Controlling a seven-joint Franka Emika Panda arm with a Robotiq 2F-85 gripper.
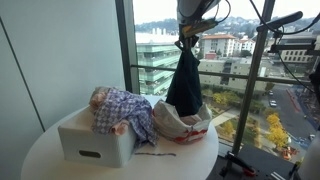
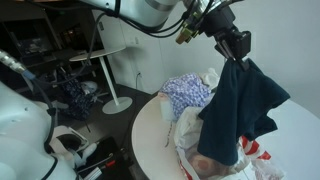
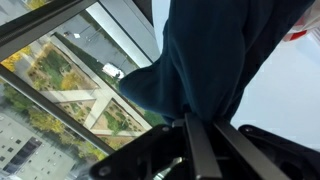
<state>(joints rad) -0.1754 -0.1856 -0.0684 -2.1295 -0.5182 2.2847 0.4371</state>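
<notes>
The white and red bag lies below, under the hanging cloth, so next my gripper needs to lower, tip its fingers downward, and release the cloth inside.
My gripper is shut on the top of a dark navy cloth and holds it high, so it hangs down over the round white table. The cloth's lower edge reaches into a white and red bag on the table. In the wrist view the navy cloth fills the space above my shut jaws. A blue and white checked cloth lies heaped on a white box.
A tall window with a dark frame stands right behind the table, with buildings outside. A camera tripod stands beside the table. In an exterior view another round white table and cluttered shelves stand farther back.
</notes>
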